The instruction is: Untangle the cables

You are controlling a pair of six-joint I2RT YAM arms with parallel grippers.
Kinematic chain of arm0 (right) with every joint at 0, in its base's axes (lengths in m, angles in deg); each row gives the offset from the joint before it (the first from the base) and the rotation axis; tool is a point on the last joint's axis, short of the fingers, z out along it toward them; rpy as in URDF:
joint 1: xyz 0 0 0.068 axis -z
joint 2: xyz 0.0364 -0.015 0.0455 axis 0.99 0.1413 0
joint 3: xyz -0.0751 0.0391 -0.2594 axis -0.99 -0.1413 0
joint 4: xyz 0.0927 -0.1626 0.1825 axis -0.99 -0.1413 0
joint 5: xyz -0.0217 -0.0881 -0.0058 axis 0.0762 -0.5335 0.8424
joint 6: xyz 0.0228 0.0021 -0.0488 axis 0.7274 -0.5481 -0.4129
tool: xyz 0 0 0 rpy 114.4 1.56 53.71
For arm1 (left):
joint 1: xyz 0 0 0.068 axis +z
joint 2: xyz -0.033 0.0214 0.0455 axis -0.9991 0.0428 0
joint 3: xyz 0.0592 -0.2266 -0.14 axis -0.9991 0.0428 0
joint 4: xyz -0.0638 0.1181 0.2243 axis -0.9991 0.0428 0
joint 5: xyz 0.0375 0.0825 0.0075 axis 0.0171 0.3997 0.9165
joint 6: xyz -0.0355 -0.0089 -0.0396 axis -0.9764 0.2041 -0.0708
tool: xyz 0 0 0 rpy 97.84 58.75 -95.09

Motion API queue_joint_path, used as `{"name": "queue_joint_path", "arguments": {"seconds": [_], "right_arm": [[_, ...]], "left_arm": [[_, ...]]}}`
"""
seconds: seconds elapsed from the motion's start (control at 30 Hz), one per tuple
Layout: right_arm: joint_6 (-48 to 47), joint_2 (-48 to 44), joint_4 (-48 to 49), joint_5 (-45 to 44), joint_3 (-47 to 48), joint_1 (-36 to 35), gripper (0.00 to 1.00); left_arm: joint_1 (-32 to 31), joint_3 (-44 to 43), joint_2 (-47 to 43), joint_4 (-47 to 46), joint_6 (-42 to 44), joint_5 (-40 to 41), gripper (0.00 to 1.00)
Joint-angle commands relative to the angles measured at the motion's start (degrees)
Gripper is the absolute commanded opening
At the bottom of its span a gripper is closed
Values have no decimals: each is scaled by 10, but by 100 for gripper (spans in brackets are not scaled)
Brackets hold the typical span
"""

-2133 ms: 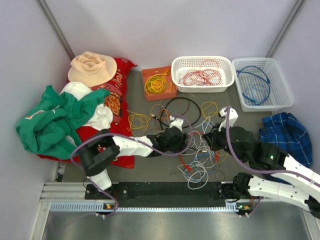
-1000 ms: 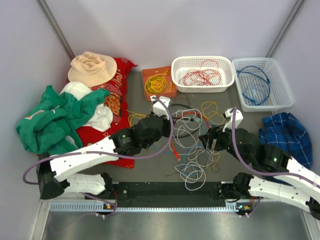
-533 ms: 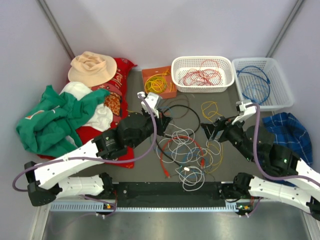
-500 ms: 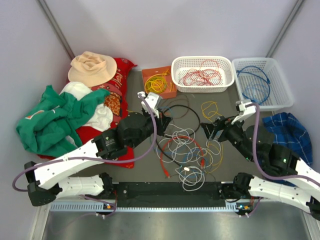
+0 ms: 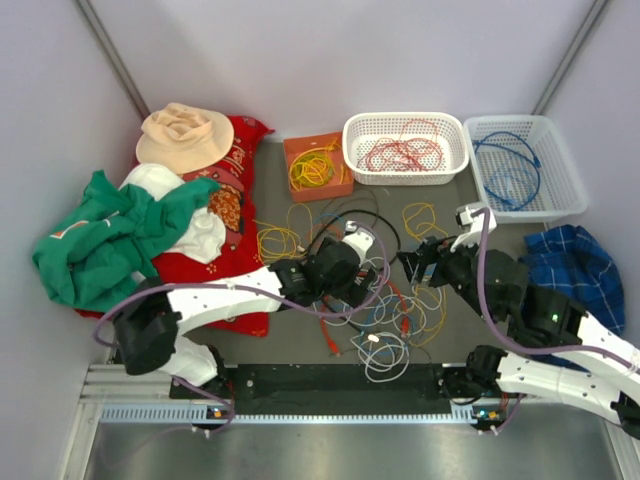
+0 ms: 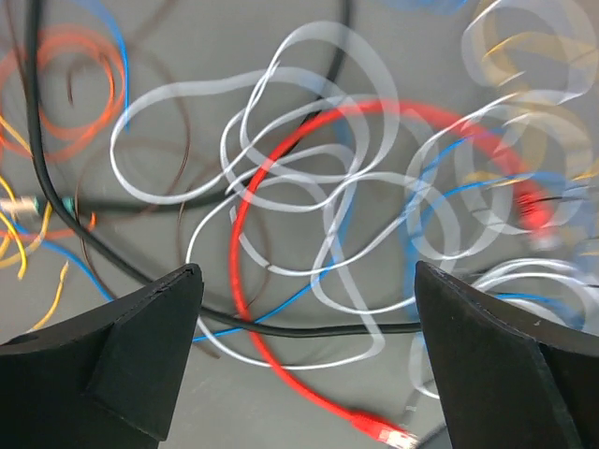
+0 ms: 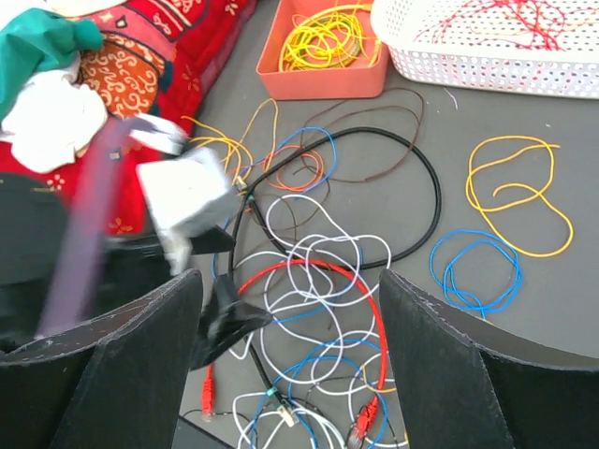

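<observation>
The red cable's bend [image 6: 236, 245] is beside the white loops, so my left gripper should come down onto it next and bring its fingers closer together there.
The cables [image 5: 385, 310] lie as a loose tangle of white, blue, red and black wires mid-table. My left gripper [image 5: 368, 278] hovers low over its left side, jaws wide open and empty. In the left wrist view a red cable [image 6: 281, 159] with an end plug, a black cable [image 6: 309, 327] and white loops run between the left gripper's [image 6: 307, 271] fingers. My right gripper [image 5: 418, 268] hangs open over the tangle's right side. The right wrist view shows the right gripper [image 7: 288, 276] framing the red cable [image 7: 374, 309] and white loops, holding nothing.
At the back stand an orange tray [image 5: 300, 190] of yellow wires, a white basket [image 5: 405, 118] of red wires and a white basket [image 5: 520, 212] of blue wires. A yellow loop [image 7: 519, 192] and blue coil [image 7: 473, 267] lie apart. Clothes [image 5: 110, 240] are heaped left, plaid cloth [image 5: 575, 260] right.
My left gripper has risen a little over the tangle, and its jaws have gone from partly open to wide open. The right gripper shifted slightly left and nearer.
</observation>
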Motion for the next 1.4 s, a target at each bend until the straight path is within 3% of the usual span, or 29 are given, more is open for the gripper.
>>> {"name": "queue_joint_path", "arguments": {"seconds": [0.0,0.53,0.67,0.7,0.8,0.9,0.93,1.0,1.03,1.37], "right_arm": [[11,-1,-1,-5,-12,-7,75],[22,-28,-20,-19,-34,-7,75],[21,-36,-27,-21,-35,-7,75],[22,-36,-30,-21,-34,-7,75],[21,-41,-38,-25,-31,-7,75],[22,-48,-44,-28,-32,-7,75],[21,-48,-47,-29,-33,-7,75],[23,-50,-51,-30,-34,-7,75],[24,-51,-53,-32,-34,-7,75],[33,-54,-59,-29,-32,-7,75]], "left_arm": [[28,3,50,-23,-5,-8,99],[71,-33,232,-25,-37,-30,99],[72,-35,246,-18,-36,-36,82],[72,-36,246,-14,-35,-37,71],[72,-36,243,1,-31,-34,51],[72,-35,240,17,-29,-29,35],[71,-35,239,21,-29,-26,24],[72,-32,236,28,-30,-22,18],[72,-31,233,30,-31,-19,0],[72,-25,121,44,-53,-28,0]]}}
